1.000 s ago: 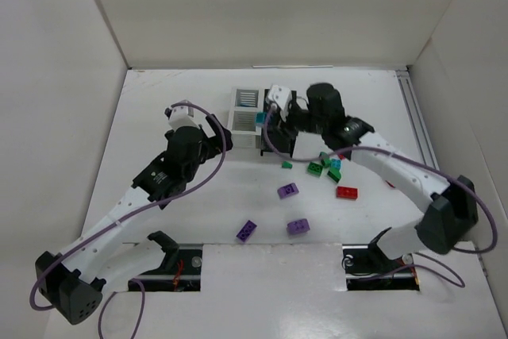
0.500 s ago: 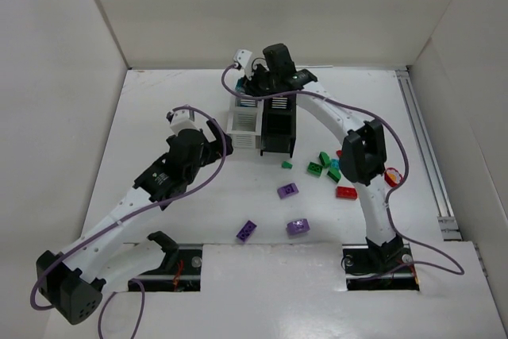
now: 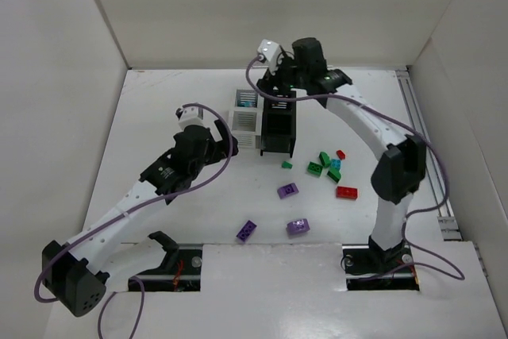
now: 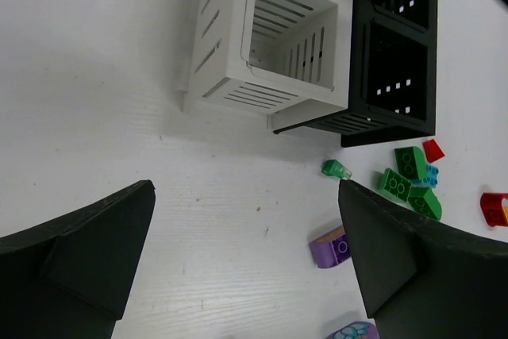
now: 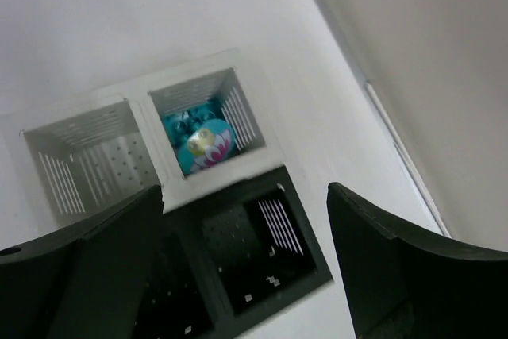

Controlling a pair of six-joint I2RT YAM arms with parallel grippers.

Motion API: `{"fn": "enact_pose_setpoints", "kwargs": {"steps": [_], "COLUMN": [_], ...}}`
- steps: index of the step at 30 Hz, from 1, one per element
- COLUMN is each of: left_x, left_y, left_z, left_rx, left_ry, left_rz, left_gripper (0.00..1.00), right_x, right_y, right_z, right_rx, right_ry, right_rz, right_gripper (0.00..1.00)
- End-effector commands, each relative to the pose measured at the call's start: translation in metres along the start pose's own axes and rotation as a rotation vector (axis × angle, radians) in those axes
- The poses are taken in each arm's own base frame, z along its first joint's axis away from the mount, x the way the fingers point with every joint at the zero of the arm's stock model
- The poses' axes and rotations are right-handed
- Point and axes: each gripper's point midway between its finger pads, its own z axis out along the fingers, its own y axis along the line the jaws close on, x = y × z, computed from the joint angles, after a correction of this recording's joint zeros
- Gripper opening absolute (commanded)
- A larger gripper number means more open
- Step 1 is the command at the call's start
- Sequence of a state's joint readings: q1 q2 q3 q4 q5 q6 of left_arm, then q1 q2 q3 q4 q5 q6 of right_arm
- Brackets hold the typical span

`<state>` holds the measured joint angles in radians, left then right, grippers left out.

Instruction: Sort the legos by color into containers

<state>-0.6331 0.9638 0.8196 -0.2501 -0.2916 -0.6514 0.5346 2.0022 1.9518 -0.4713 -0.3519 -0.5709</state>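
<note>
My right gripper will move back, to the right in the top view, and down to the teal lego next, because that lego still lies loose beside the green bricks.
My right gripper (image 3: 272, 85) hangs open above the far end of the containers, nothing between its fingers (image 5: 119, 236). Under it, the white container (image 5: 143, 101) holds teal legos (image 5: 202, 139) in one compartment; the other compartment is bare. The black container (image 5: 313, 271) beside it looks empty. My left gripper (image 3: 225, 139) stands open just left of the white container (image 3: 246, 119), above bare table. Loose legos lie in front: a small green piece (image 4: 336, 168), green bricks (image 3: 325, 166), a teal one (image 3: 336, 164), red ones (image 3: 346, 191) and purple ones (image 3: 287, 190).
White walls close in the table on the left, back and right. A metal rail (image 3: 421, 132) runs along the right edge. Two more purple bricks (image 3: 246, 230) (image 3: 298, 226) lie near the front edge, by the arm bases.
My right gripper carried a teal lego to the far end of the white container and opened; the lego now lies in that far compartment. The left arm shifted slightly.
</note>
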Motion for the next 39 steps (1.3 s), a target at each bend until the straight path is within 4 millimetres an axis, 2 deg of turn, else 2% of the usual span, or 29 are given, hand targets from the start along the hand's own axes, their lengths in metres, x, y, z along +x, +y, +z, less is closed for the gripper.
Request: {"fn": "enact_pose_setpoints", "kwargs": {"steps": [1, 3, 4, 6, 7, 8, 9, 10, 11, 14, 15, 22, 26, 29, 34, 39], "left_x": [-0.018, -0.014, -0.011, -0.007, -0.006, -0.006, -0.001, 0.001, 0.003, 0.006, 0.010, 0.015, 0.019, 0.023, 0.026, 0.026], "left_y": [-0.023, -0.021, -0.018, -0.019, -0.018, -0.018, -0.018, -0.019, -0.018, -0.018, -0.016, -0.012, -0.013, -0.011, -0.011, -0.011], "left_z": [-0.006, -0.004, -0.003, -0.002, -0.001, -0.001, 0.002, 0.002, 0.004, 0.006, 0.008, 0.010, 0.014, 0.017, 0.021, 0.021], "left_rx": [0.084, 0.078, 0.072, 0.081, 0.081, 0.081, 0.085, 0.094, 0.088, 0.091, 0.078, 0.074, 0.081, 0.070, 0.064, 0.064], "left_ry": [-0.033, -0.025, -0.019, -0.013, -0.013, -0.013, 0.002, 0.010, 0.017, 0.030, 0.045, 0.051, 0.056, 0.070, 0.077, 0.077], "left_rz": [0.005, 0.008, 0.011, 0.011, 0.011, 0.011, 0.014, 0.015, 0.028, 0.041, 0.046, 0.049, 0.049, 0.054, 0.057, 0.057], "left_gripper": [1.00, 1.00, 1.00, 1.00, 1.00, 1.00, 1.00, 1.00, 1.00, 1.00, 1.00, 1.00, 1.00, 1.00, 1.00, 1.00], "right_x": [-0.018, 0.020, 0.055, 0.101, 0.130, 0.157, 0.178, 0.193, 0.218, 0.247, 0.257, 0.290, 0.297, 0.304, 0.304, 0.305], "right_y": [-0.031, -0.039, -0.033, -0.035, -0.034, -0.016, -0.012, -0.005, 0.005, 0.017, 0.024, 0.053, 0.071, 0.074, 0.083, 0.081], "right_z": [-0.071, -0.097, -0.121, -0.153, -0.172, -0.186, -0.198, -0.205, -0.216, -0.225, -0.223, -0.200, -0.184, -0.178, -0.159, -0.148], "right_rx": [0.148, 0.266, 0.321, 0.460, 0.517, 0.545, 0.590, 0.605, 0.619, 0.629, 0.616, 0.515, 0.440, 0.427, 0.379, 0.377], "right_ry": [-0.096, -0.012, 0.045, 0.132, 0.190, 0.229, 0.277, 0.309, 0.370, 0.458, 0.486, 0.556, 0.558, 0.560, 0.544, 0.536], "right_rz": [0.097, 0.210, 0.316, 0.431, 0.506, 0.568, 0.604, 0.629, 0.662, 0.700, 0.709, 0.774, 0.782, 0.787, 0.782, 0.791], "right_gripper": [0.89, 0.89, 0.89, 0.89, 0.89, 0.87, 0.86, 0.86, 0.84, 0.81, 0.80, 0.78, 0.78, 0.78, 0.78, 0.76]}}
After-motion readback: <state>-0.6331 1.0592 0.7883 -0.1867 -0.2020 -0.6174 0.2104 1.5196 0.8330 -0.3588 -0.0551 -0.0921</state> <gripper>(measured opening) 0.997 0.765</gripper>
